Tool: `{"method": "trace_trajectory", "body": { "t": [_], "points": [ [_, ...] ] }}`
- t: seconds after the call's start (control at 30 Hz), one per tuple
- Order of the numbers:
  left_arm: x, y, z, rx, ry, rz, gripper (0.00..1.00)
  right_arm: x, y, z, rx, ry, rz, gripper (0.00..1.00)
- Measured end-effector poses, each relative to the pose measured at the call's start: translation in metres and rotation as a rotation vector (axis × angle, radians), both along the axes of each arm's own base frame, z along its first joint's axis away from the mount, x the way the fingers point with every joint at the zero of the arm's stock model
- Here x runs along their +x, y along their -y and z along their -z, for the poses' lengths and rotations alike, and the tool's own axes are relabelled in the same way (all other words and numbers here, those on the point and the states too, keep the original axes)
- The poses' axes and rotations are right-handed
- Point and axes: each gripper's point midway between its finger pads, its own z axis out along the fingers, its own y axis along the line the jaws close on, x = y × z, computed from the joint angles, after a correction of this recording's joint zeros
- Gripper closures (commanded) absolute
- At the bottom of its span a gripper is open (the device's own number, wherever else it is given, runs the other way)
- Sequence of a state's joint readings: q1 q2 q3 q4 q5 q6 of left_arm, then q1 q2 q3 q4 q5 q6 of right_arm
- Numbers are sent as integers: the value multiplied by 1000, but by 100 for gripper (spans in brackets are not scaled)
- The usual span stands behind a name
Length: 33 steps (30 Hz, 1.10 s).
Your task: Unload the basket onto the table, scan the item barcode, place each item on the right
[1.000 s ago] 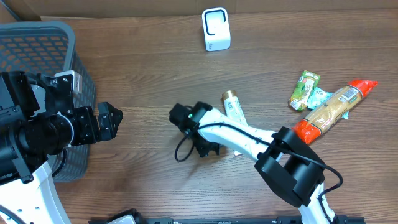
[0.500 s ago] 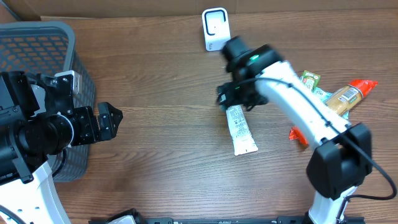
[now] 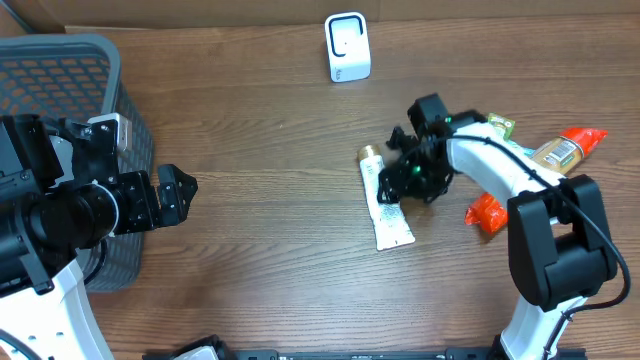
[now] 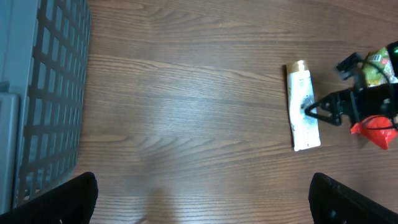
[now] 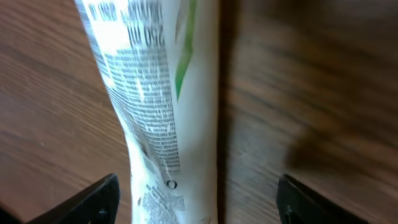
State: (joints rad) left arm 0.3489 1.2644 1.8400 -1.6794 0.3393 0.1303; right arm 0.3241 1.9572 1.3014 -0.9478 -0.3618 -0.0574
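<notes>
I will lower my right gripper around the middle of the white tube next and close it there, because the tube is between my open fingers.
A white tube (image 3: 386, 207) with a gold cap lies flat on the wooden table, with fine print facing up; it also shows in the left wrist view as the tube (image 4: 303, 115). My right gripper (image 3: 398, 186) hangs low over the tube's upper half. In the right wrist view the tube (image 5: 168, 106) lies between the two dark fingertips (image 5: 90, 202), and the right gripper (image 5: 198, 205) is open with a gap on each side. A white scanner (image 3: 347, 47) stands at the back. My left gripper (image 3: 178, 193) hovers open and empty at the left, also seen as the left gripper (image 4: 202, 205).
A grey mesh basket (image 3: 70, 60) stands at the far left, close to the left arm; its wall (image 4: 43, 93) fills the left wrist view's left side. A green pouch (image 3: 492, 135) and a long orange-ended package (image 3: 548, 165) lie at the right.
The right arm swung from left of the tube up toward the scanner, then came down over the tube. The left arm has not moved.
</notes>
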Motion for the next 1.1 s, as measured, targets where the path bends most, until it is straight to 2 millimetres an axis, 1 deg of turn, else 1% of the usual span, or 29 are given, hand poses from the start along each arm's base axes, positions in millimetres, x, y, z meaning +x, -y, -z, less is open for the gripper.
{"method": "trace_trajectory", "body": {
  "t": [0.07,0.1,0.13,0.17,0.23,0.3,0.33,0.4,0.43,0.47,0.5,0.6,0.73,0.83,0.9,1.0,1.07,1.1],
  "points": [
    [0,0,0,0,0,0,0,-6,-3,9,17,0,-9,30],
    [0,0,0,0,0,0,0,-6,-5,10,30,5,-11,34],
    [0,0,0,-1,-1,0,1,-7,-6,10,41,9,-14,39],
    [0,0,0,0,0,0,0,-7,-8,11,54,11,-14,47],
    [0,0,0,0,0,0,0,-9,-10,13,76,12,-15,57],
    [0,0,0,-1,-1,0,0,-14,-12,16,96,2,-16,60],
    [0,0,0,-1,-1,0,0,-15,-14,15,115,0,-19,63],
    [0,0,0,0,0,0,0,-19,-18,16,148,-4,-22,75],
    [0,0,0,0,0,0,1,-20,-19,17,157,-10,-18,83],
    [0,0,0,0,0,0,0,-22,-22,16,181,-15,-19,94],
    [0,0,0,0,0,0,0,-23,-24,15,197,-21,-13,96],
    [0,0,0,0,0,0,0,-24,-30,5,249,-22,-9,96],
    [0,0,0,0,0,0,0,-30,-34,2,286,-59,-1,96],
    [0,0,0,0,0,0,0,-38,-33,-3,298,-112,13,96],
    [0,0,0,0,0,0,0,-40,-31,-10,299,-144,25,96],
    [0,0,0,0,0,0,0,-30,-32,-30,312,-115,21,96],
    [0,0,0,0,0,0,1,-20,-35,-57,335,-59,12,96],
    [0,0,0,0,0,0,1,-15,-37,-76,352,-12,3,96]
  ]
}}
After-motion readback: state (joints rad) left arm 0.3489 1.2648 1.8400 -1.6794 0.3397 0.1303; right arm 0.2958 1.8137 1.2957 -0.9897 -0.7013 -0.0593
